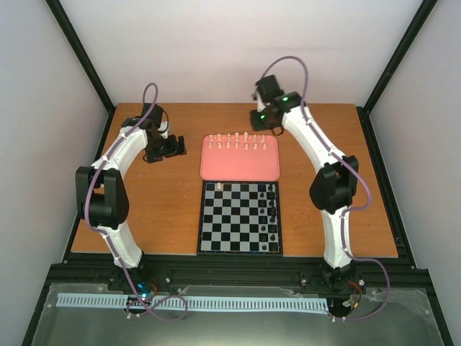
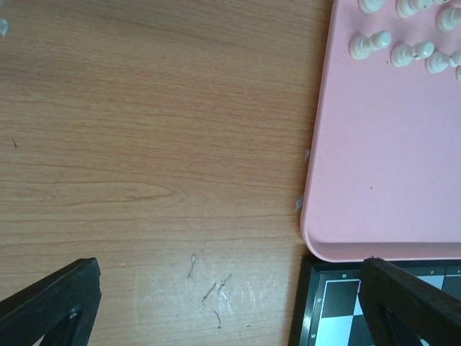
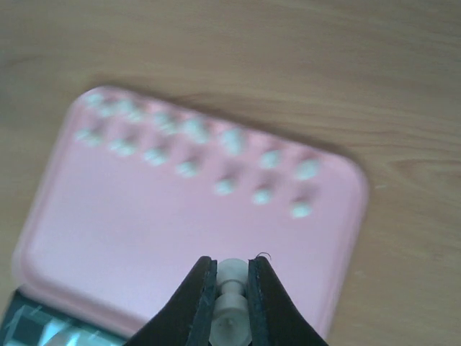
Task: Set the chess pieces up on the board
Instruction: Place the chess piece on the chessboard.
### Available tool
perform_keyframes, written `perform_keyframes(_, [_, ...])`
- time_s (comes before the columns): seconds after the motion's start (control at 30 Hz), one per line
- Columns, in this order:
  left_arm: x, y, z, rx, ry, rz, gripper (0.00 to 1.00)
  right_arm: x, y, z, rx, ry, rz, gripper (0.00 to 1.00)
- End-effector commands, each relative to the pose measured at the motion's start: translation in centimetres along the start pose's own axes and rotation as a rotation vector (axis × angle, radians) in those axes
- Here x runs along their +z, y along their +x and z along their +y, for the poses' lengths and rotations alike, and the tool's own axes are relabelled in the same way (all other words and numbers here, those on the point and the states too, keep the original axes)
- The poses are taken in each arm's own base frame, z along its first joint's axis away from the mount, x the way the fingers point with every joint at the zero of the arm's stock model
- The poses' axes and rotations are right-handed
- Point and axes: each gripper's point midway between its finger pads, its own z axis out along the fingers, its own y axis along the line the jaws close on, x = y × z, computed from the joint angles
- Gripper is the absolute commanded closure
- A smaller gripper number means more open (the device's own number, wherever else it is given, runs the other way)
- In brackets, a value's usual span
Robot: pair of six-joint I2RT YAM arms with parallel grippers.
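Note:
My right gripper is going back and down next, onto the board's empty far corner square, to release there. That square is below, to the left in the top view.
Several pale cream chess pieces (image 1: pixel 238 142) stand in two rows at the far end of the pink tray (image 1: pixel 239 167). One cream piece (image 1: pixel 219 187) stands on the far left corner of the chequered board (image 1: pixel 230 220). My right gripper (image 1: pixel 258 127) hovers above the tray's far right part. In the right wrist view it (image 3: pixel 232 263) is shut on a cream piece (image 3: pixel 232 303), held above the tray (image 3: pixel 144 223). My left gripper (image 1: pixel 173 148) is open and empty over bare table left of the tray. Its fingers (image 2: pixel 50 303) spread wide.
Black pieces (image 1: pixel 271 213) line the board's right column. The left wrist view shows the tray's near left corner (image 2: pixel 382 180), a few cream pieces (image 2: pixel 371 45) and the board's corner (image 2: pixel 324 303). The wooden table is ringed by a black frame.

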Motion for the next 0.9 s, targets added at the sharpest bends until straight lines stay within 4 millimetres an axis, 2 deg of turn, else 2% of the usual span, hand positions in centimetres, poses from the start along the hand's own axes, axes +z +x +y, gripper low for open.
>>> perform_keyframes(0.0, [-2.0, -0.4, -0.4, -0.015, 0.032, -0.051, 0.0, -0.9, 4.8, 9.5, -0.168, -0.115, 0.061, 0.97])
perform_keyframes(0.13, [-2.3, 0.0, -0.3, -0.018, 0.032, -0.059, 0.0, -1.3, 9.2, 17.0, -0.27, -0.235, 0.101, 0.97])
perform_keyframes(0.27, [-2.5, 0.3, -0.1, -0.029, 0.026, -0.055, 0.0, -0.5, 11.9, 20.3, -0.292, -0.305, 0.138, 0.97])
perform_keyframes(0.37, [-2.6, 0.6, 0.1, -0.034, 0.013, -0.056, 0.0, 0.7, 13.1, 21.4, -0.333, -0.309, 0.171, 0.97])
perform_keyframes(0.63, [-2.3, 0.9, 0.6, -0.042, -0.001, -0.046, 0.0, 3.4, 16.1, 22.3, -0.387, -0.297, 0.27, 0.97])
perform_keyframes(0.87, [-2.4, 0.6, 0.7, -0.039, -0.011, -0.052, 0.0, 4.9, 16.6, 23.2, -0.395, -0.319, 0.297, 0.97])
